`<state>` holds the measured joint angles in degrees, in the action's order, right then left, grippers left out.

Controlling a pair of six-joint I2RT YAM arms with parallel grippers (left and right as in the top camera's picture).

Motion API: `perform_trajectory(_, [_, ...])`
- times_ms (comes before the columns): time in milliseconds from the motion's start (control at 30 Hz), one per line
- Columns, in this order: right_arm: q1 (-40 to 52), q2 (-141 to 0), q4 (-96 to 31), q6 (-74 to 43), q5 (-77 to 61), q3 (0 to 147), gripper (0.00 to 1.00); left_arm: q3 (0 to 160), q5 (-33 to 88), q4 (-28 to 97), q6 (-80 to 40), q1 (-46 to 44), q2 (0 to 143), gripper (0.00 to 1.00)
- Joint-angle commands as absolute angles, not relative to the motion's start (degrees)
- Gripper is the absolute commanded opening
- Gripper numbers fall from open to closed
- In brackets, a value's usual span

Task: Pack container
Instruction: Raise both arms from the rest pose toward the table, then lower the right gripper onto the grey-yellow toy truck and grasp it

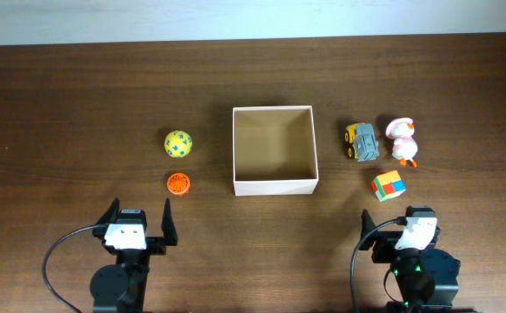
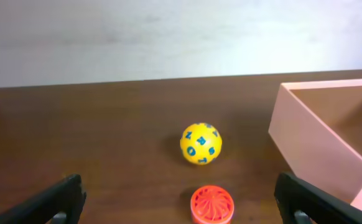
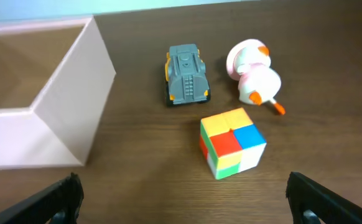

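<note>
Next, my right gripper rises away from my base past the coloured cube, tips downward and comes down to the toy truck (image 1: 362, 142) (image 3: 187, 74).
The container (image 1: 275, 186), a square shallow cardboard box with white walls and a tan inside, stands empty at the table's middle; it also shows in the left wrist view (image 2: 311, 146) and the right wrist view (image 3: 75, 106). Left of it lie a yellow ball with blue marks (image 1: 178, 144) (image 2: 201, 144) and an orange disc (image 1: 179, 183) (image 2: 212, 205). Right of it lie a grey and yellow toy truck (image 1: 362, 142) (image 3: 186, 74), a white and pink duck (image 1: 402, 140) (image 3: 254, 78) and a coloured cube (image 1: 389, 185) (image 3: 232, 142). My left gripper (image 1: 137, 224) (image 2: 181, 208) and right gripper (image 1: 399, 228) (image 3: 187, 205) are open and empty near the front edge.
A pale wall runs behind the table's far edge (image 1: 253, 39). Black cables loop beside both arm bases at the front.
</note>
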<state>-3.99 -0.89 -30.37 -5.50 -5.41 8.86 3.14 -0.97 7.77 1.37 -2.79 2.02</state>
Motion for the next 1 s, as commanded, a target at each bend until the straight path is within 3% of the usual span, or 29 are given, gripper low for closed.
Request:
perform_trajectory(0, [-4.21,-0.21,-29.65,-18.35,-7.81,9.02,0.99,3.46,1.19,7.7,2.22,-3.01,1.43,0.99])
perform_trajectory(200, [-4.19,-0.82,-27.99,-18.06,-14.02,13.89,0.99,14.66,-0.82,13.26,2.22,-2.94,7.33,0.99])
perform_trajectory(367, [-4.21,-8.78,-29.45,-11.7,-13.65,25.34,0.99,28.14,-4.16,16.8,2.22,-2.94,25.02,0.99])
perform_trajectory(700, [-4.21,-52.86,-54.11,-0.45,-12.86,67.18,0.99,64.75,2.68,32.36,2.22,-1.89,64.27,0.99])
perform_trajectory(967, [-4.21,-82.78,-62.96,1.3,-12.86,88.68,0.99,77.82,12.91,38.76,2.22,2.98,78.63,0.99])
